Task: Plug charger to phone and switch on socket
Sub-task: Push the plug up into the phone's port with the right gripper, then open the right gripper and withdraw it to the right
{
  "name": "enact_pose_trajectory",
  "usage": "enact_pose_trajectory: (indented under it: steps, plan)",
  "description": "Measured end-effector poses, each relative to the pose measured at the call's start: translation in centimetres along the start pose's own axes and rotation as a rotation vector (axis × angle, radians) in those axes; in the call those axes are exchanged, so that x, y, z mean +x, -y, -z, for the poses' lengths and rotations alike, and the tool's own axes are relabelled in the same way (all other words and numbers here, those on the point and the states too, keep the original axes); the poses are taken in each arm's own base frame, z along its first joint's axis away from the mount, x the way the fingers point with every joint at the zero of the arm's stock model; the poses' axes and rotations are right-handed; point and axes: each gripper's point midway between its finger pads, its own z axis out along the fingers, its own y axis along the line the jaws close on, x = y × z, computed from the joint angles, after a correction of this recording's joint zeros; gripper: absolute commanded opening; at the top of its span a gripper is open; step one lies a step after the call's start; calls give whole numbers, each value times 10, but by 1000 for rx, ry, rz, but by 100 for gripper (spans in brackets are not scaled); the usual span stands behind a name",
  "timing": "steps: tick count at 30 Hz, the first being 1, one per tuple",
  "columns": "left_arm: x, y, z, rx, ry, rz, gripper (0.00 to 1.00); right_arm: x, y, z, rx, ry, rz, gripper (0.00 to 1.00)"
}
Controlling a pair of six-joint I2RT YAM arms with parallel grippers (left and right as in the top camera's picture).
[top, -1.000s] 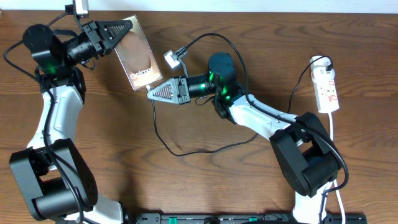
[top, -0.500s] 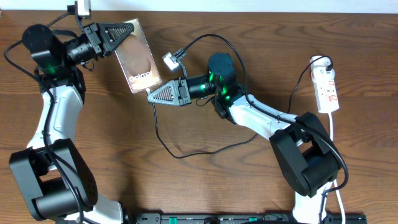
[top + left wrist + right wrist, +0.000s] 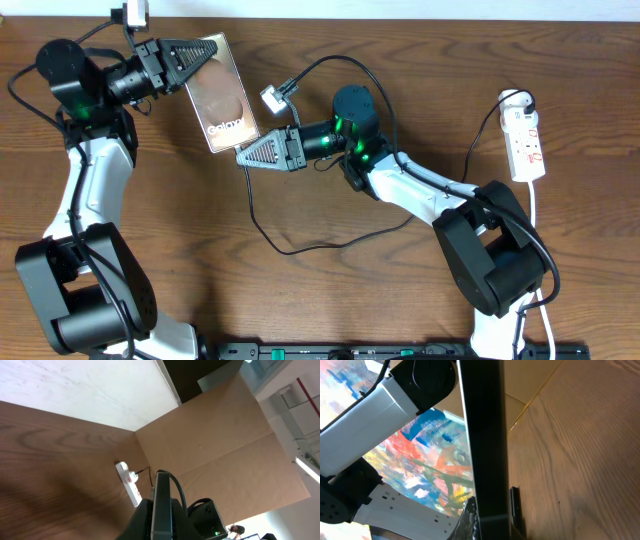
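Next, my left gripper lowers the phone [image 3: 222,95], tilting downward, onto the bare tabletop below and releases its upper edge, because I still hold the phone above the wood.
The phone [image 3: 222,95], glossy brown with white lettering, is lifted off the table with my left gripper [image 3: 205,50] shut on its upper edge. In the left wrist view the phone [image 3: 161,485] shows edge-on between the fingers [image 3: 142,517]. My right gripper [image 3: 240,155] is shut at the phone's lower corner. The charger cable [image 3: 290,247] leaves its tip and loops across the table, and the plug tip is hidden. In the right wrist view a dark bar, the phone [image 3: 482,435], fills the middle beside one finger [image 3: 470,510]. The white socket [image 3: 525,140] lies far right and also shows as the socket [image 3: 128,484].
The socket's white cord [image 3: 535,215] runs down the right edge of the table, with its round plug end [image 3: 512,98] above the strip. The right arm's small white wrist camera sits above its gripper. Brown board walls [image 3: 215,445] stand behind the table.
The phone's lower edge has moved slightly to the front, toward the right gripper's tip, which has hardly moved. Both grips are unchanged.
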Motion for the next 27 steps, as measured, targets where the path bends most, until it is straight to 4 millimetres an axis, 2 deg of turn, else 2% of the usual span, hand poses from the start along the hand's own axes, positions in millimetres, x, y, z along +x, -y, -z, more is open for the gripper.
enact_pose_trajectory:
  steps: [27]
  plan:
    - [-2, -1, 3, -4, 9, -18, 7, -7, 2, -2, 15, 54, 15, 1]
